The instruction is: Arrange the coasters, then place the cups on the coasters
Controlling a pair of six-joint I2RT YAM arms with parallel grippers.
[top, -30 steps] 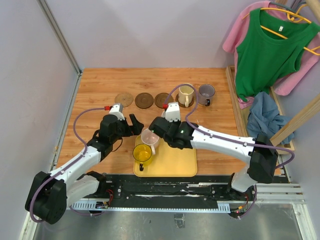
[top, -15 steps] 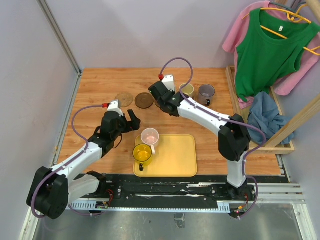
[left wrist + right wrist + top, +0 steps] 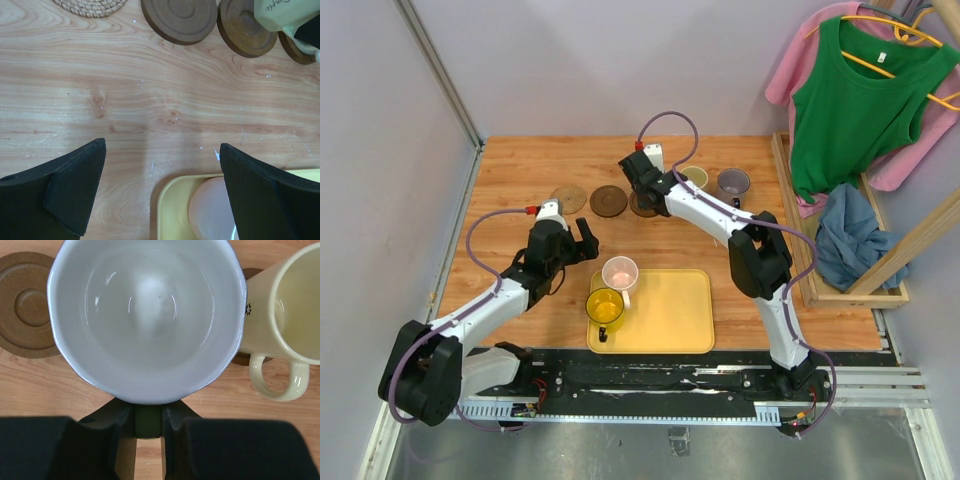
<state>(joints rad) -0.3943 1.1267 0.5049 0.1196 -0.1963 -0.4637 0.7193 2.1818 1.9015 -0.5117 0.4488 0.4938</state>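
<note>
The brown coaster point(image 3: 640, 207) beside the cream cup's is empty, so the right gripper needs to lower the pale green-white cup onto it next and let go of the cup's handle.
My right gripper point(image 3: 642, 188) is at the back row, shut on the green handle of a pale green-white cup point(image 3: 145, 315). The cup hides what lies under it. Left of it lies a dark brown coaster point(image 3: 25, 310). To its right a cream cup point(image 3: 285, 315) stands on another dark coaster point(image 3: 247, 357), and a grey-purple cup point(image 3: 732, 185) stands further right. A woven tan coaster point(image 3: 90, 6) and two brown coasters point(image 3: 180, 20) point(image 3: 245, 32) lie in a row. My left gripper point(image 3: 162, 145) hangs open over bare wood by the tray's corner.
A yellow tray point(image 3: 665, 315) near the front holds a pale pink cup point(image 3: 619, 272) and a translucent yellow cup point(image 3: 605, 308). A wooden rack point(image 3: 798, 230) with hanging clothes stands along the right. Grey walls close in the left and the back.
My right arm has swung from over the tray out to the back row of coasters, carrying the pale cup. The left gripper has barely moved and stays open.
</note>
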